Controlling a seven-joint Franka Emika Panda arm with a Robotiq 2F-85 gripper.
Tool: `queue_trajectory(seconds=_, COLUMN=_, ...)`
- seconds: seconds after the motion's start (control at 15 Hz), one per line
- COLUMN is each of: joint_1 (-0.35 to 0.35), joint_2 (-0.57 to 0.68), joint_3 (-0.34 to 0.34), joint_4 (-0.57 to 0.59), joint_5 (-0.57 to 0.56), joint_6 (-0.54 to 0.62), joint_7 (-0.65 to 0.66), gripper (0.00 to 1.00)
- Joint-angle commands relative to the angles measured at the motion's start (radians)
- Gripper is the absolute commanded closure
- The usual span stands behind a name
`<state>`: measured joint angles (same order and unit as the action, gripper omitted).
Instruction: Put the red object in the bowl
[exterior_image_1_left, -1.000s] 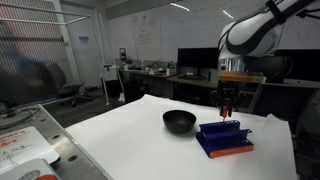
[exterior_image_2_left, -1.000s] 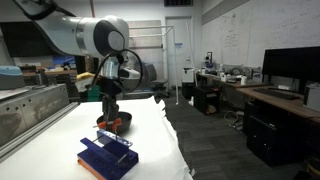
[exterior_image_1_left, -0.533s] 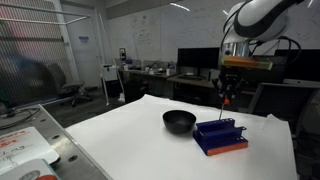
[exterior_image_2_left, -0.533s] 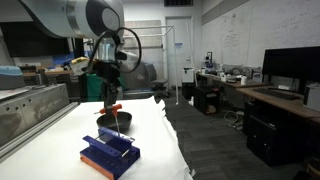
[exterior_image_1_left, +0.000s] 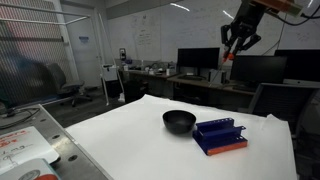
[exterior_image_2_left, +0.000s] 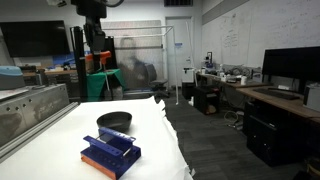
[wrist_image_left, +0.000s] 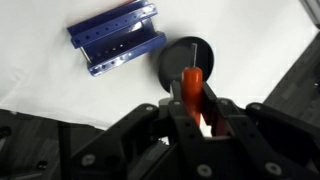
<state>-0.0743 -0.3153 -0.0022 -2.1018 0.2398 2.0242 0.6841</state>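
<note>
The gripper moves down to the black bowl's open top (exterior_image_1_left: 180, 116) (wrist_image_left: 179, 62) next, far below it beside the blue rack, as the red object hangs too high to release.
My gripper (exterior_image_1_left: 231, 48) is high above the table, shut on the slim red-orange object (wrist_image_left: 191, 88), which also shows in both exterior views (exterior_image_1_left: 228, 57) (exterior_image_2_left: 96, 61). In the wrist view the object sits between the two dark fingers (wrist_image_left: 193, 95), its tip pointing down over the bowl. The black round bowl (exterior_image_1_left: 179, 121) stands on the white table, next to the blue rack; it shows far below in the wrist view (wrist_image_left: 187, 62) and in an exterior view (exterior_image_2_left: 114, 121).
A blue rectangular rack (exterior_image_1_left: 220, 136) (exterior_image_2_left: 110, 155) (wrist_image_left: 116, 37) lies beside the bowl on the white table (exterior_image_1_left: 130, 145). Desks with monitors (exterior_image_1_left: 197, 62) stand behind. A tray with papers (exterior_image_1_left: 25, 150) is near the table's edge.
The gripper has risen well up from just above the blue rack, carrying the red object with it. The bowl has not moved, but the rack has shifted slightly.
</note>
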Motion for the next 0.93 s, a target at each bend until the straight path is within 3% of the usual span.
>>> queue_trajectory(seconds=0.0, joint_1=0.034, joint_2=0.041, joint_3=-0.035, joint_4=-0.008, joint_5=0.182, joint_6=0.130, joint_7=-0.163, gripper=0.95)
queue_trajectory(seconds=0.27, joint_1=0.066, joint_2=0.170, joint_3=-0.043, joint_4=-0.023, joint_5=0.386, joint_6=0.222, joint_7=-0.412, gripper=0.95)
queue_trajectory(seconds=0.87, joint_1=0.051, joint_2=0.513, joint_3=0.002, joint_4=0.034, joint_5=0.521, joint_6=0.275, joint_7=-0.700, gripper=0.95)
